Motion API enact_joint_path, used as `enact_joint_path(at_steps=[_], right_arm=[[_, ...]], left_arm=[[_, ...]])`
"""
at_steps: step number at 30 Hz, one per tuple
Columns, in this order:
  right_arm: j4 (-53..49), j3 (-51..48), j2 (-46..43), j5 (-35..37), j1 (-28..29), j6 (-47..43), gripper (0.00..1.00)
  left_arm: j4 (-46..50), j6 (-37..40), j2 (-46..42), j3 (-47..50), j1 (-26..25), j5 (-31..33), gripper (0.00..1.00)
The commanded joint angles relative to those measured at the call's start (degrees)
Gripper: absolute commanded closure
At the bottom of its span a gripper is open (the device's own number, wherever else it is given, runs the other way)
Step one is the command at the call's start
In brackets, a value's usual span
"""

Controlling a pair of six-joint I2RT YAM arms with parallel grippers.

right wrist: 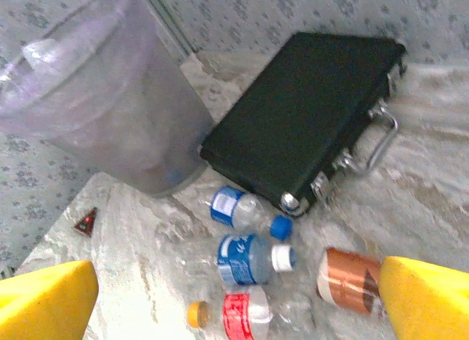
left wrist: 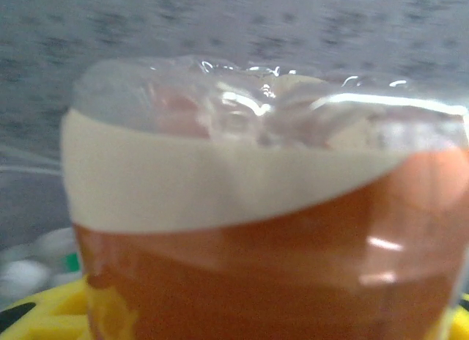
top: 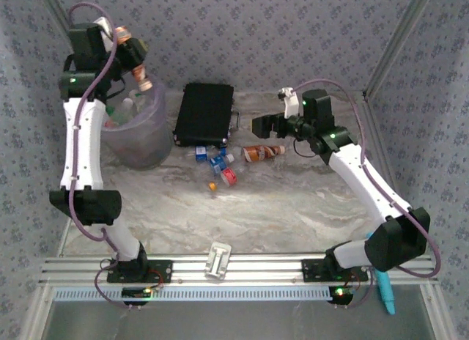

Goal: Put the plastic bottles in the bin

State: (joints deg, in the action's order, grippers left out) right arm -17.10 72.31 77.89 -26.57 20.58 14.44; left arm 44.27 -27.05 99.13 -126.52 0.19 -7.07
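The brown-orange bottle hangs high by the bin's far rim, so my left gripper needs to draw back next, tilt down, lower the bottle into the bin's opening (top: 133, 108) and release it.
My left gripper (top: 138, 67) is raised over the lilac bin (top: 149, 146), shut on a clear bottle with an orange and cream label (left wrist: 249, 230) that hangs above the bin's mouth. Several bottles lie inside the bin. On the table in front of the case lie a copper-labelled bottle (right wrist: 348, 281), a blue-capped bottle (right wrist: 245, 212), a blue-labelled bottle with a white cap (right wrist: 253, 258) and a red-labelled bottle with an orange cap (right wrist: 234, 314). My right gripper (top: 267, 125) hovers open above and right of them, its yellow fingers (right wrist: 44, 300) wide apart.
A flat black case (top: 204, 113) with a metal handle lies right of the bin, just behind the loose bottles. A small white block (top: 218, 260) sits on the near rail. Patterned walls close in the back and sides.
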Motion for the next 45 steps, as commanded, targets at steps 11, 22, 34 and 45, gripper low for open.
enact_joint_path(at_steps=[11, 22, 34, 45], right_arm=[[-0.7, -11.6, -8.1, -0.2, -5.5, 3.3, 0.0], [-1.2, -11.8, -8.5, -0.1, -6.3, 3.1, 0.0], [-1.1, -10.8, -6.8, -0.6, -6.6, 3.9, 0.01], [-1.4, -10.4, -5.7, 0.2, -6.7, 4.4, 0.01]], left_arm=[[13.7, 14.2, -3.5, 4.8, 4.8, 13.5, 0.69], [6.8, 14.4, -11.5, 27.1, 4.9, 18.5, 0.61], [3.3, 13.3, -12.0, 29.7, 5.3, 16.0, 0.33], [6.3, 16.0, -12.0, 21.2, 5.5, 17.0, 0.14]])
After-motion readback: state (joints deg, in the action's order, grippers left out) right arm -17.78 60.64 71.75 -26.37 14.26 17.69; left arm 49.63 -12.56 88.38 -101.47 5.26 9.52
